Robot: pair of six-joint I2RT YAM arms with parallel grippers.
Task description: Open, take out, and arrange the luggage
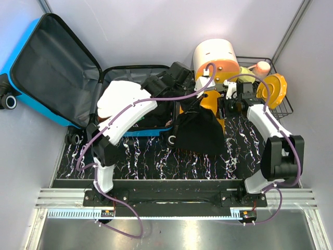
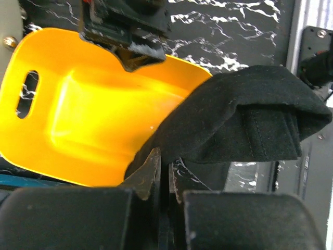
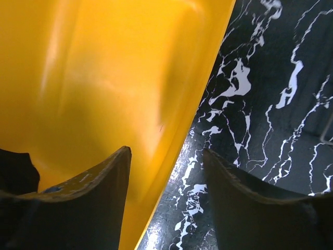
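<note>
The slotted far end of the yellow basin is uncovered, so my left gripper needs to move outward and down to it and release the black cloth (image 2: 250, 114).
The bright-blue luggage (image 1: 31, 99) lies open at the left, its grey-lined lid propped against the wall. My left gripper (image 2: 165, 166) is shut on a black cloth (image 2: 250, 114), which hangs over the near side of the yellow basin (image 2: 88, 120) in the middle of the table (image 1: 200, 133). My right gripper (image 3: 166, 172) stands open astride the basin's rim (image 3: 104, 78), one finger inside and one over the marbled mat. It also shows in the left wrist view at the basin's far edge (image 2: 130, 36).
A white-and-orange round box (image 1: 216, 60) stands behind the basin. A black wire basket (image 1: 285, 110) at the back right holds an orange disc (image 1: 276, 88) and a pink item (image 1: 261, 67). The black marbled mat (image 1: 156, 156) covers the table; walls close in on three sides.
</note>
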